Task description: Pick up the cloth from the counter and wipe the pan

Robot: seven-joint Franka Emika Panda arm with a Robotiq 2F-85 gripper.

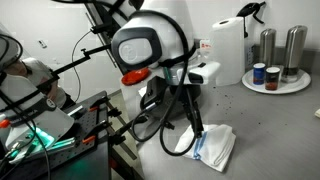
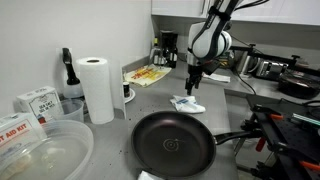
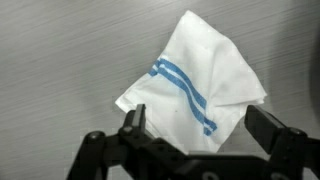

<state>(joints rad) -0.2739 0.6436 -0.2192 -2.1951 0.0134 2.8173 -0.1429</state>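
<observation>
The cloth's near part [image 1: 200,144] [image 3: 205,129] is at the end of the blue stripes. My gripper will come down onto it next.
The cloth [image 3: 200,75] is white with light blue stripes and lies rumpled on the grey counter [image 3: 60,50]. It also shows in both exterior views [image 1: 213,146] [image 2: 187,103]. My gripper [image 3: 200,125] is open and hangs just above the cloth, one finger at each side of its near part; it shows in both exterior views [image 1: 199,130] [image 2: 191,88]. The pan [image 2: 172,142] is round and dark with a long black handle, and stands on the counter in front of the cloth, empty.
A white paper towel roll [image 2: 97,88] and clear containers [image 2: 40,150] stand beside the pan. A round white tray [image 1: 277,83] holds metal shakers and small jars. A spray bottle with a black head stands behind the paper towel roll. A coffee machine [image 2: 168,48] is at the back.
</observation>
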